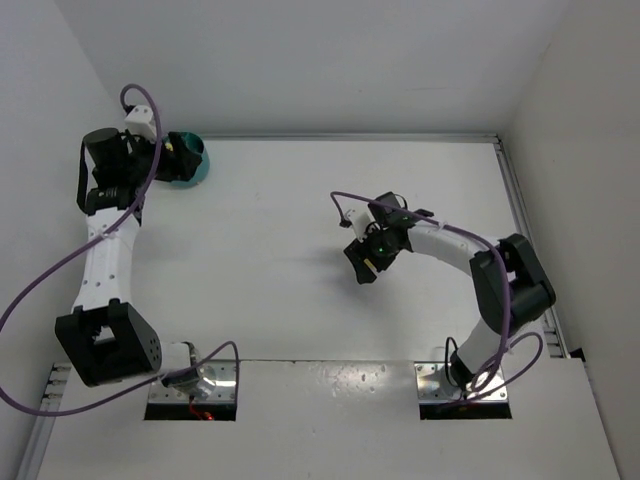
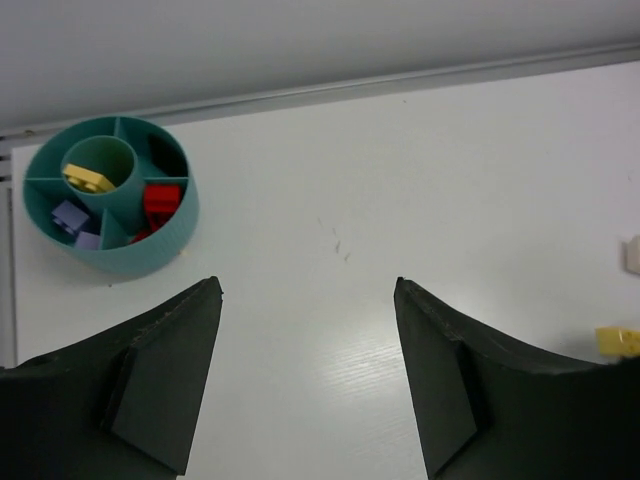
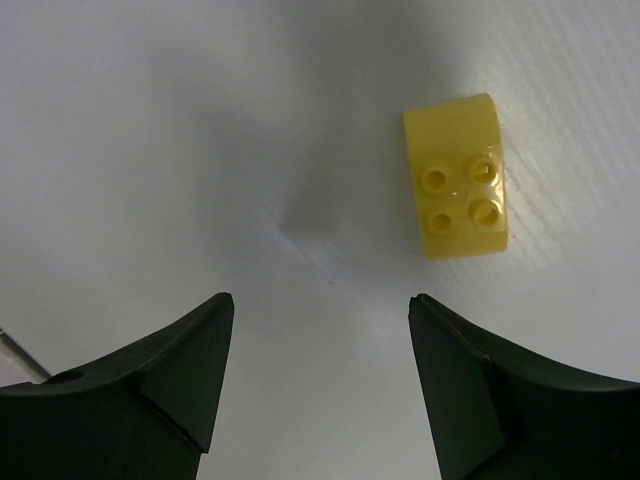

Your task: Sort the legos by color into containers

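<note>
The yellow brick's studded end (image 3: 465,208) is ahead of only one finger, so I will move my right gripper down and to the right in the wrist view onto it next.
The teal bowl (image 2: 183,228) stands at the table's far left corner, also in the top view (image 1: 200,168). Its centre cup holds a yellow brick (image 2: 88,179); one compartment holds red bricks (image 2: 160,198), another purple bricks (image 2: 68,215). My left gripper (image 2: 308,287) is open and empty over bare table to the right of the bowl; from above (image 1: 178,152) it overlaps the bowl's near side. My right gripper (image 3: 320,300) is open and empty at mid-table (image 1: 363,265). A studded yellow brick (image 3: 460,175) lies on the table just ahead of its right finger, untouched.
Another view of a yellow brick (image 2: 618,340) shows at the right edge of the left wrist view, with a small pale object (image 2: 632,255) above it. White walls close the table at the back, left and right. A metal rail (image 1: 520,200) runs along the right edge.
</note>
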Controlling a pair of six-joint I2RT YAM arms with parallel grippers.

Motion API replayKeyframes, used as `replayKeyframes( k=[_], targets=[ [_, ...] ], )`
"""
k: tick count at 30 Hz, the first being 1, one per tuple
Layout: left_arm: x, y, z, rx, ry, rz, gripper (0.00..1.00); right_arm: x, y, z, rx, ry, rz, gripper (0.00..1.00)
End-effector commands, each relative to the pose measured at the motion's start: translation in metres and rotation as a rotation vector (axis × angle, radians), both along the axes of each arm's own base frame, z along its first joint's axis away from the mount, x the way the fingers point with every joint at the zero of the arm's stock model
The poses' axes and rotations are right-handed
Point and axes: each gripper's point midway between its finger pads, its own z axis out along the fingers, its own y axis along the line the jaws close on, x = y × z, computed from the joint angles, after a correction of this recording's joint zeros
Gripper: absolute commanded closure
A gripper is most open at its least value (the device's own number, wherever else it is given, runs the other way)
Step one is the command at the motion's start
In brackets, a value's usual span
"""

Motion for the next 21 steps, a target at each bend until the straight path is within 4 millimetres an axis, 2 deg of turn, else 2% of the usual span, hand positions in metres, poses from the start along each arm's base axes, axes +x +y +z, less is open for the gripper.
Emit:
replayKeyframes(
  k=[1, 8, 12, 18, 20, 21],
  targets=[
    [-0.021, -0.026, 0.017, 0.015, -0.061, -0.146, 0.24, 0.031, -0.005, -0.002, -0.02, -0.071, 0.0, 0.29],
    [-0.027, -0.035, -0.002, -0.014, -0.018, -0.175, 0.24, 0.048, -0.02, -0.017, -0.033, -0.065, -0.014, 0.29],
    [-0.029, -0.037, -0.01, -0.024, -0.001, -0.187, 0.24, 0.055, -0.019, -0.024, -0.014, -0.06, 0.017, 0.29],
    [-0.028, -0.042, -0.02, -0.052, 0.027, -0.213, 0.24, 0.055, -0.003, -0.025, 0.057, -0.039, 0.081, 0.3],
    [-0.031, -0.044, -0.028, -0.063, 0.045, -0.224, 0.24, 0.057, -0.003, -0.026, 0.055, -0.04, 0.089, 0.33],
    [-0.032, -0.046, -0.027, -0.067, 0.044, -0.235, 0.24, 0.055, -0.002, -0.03, 0.061, -0.027, 0.092, 0.39]
  ],
)
